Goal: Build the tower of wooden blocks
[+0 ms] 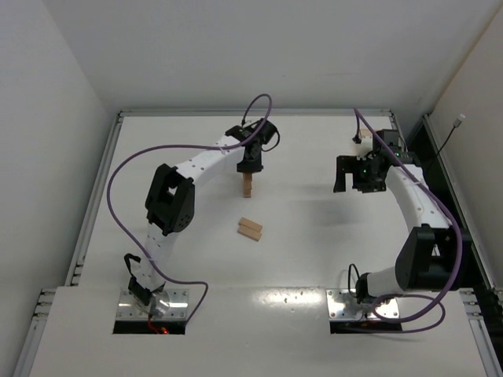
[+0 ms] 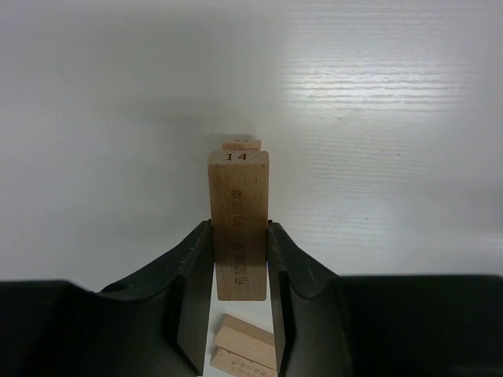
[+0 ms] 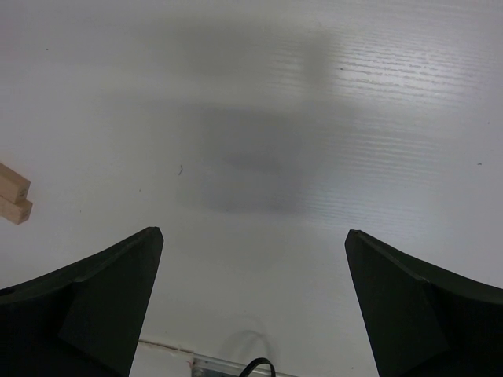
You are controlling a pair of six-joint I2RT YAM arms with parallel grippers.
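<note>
I will lower my left gripper until the held block rests on another tan block [image 2: 242,144], which shows from under the marked end. Then I will release the held block.
My left gripper [image 1: 250,166] is shut on a tan wood block [image 1: 247,186] and holds it level over the middle of the table. In the left wrist view the block [image 2: 238,224], marked "14" on its end, sits clamped between the fingers of the left gripper [image 2: 240,229]. A sliver of another tan block [image 2: 241,144] shows just beyond its far end. Two wood blocks [image 1: 251,228] lie side by side on the table nearer the arm bases, and they also show in the left wrist view [image 2: 244,344]. My right gripper [image 1: 343,185] is open and empty at the right. A low stacked tower shows under the held block.
The white table [image 1: 314,251] has a raised metal rim at the back and sides. Purple cables loop over both arms. In the right wrist view, the two lying blocks [image 3: 12,194] sit at the far left edge, well left of the right gripper [image 3: 253,233].
</note>
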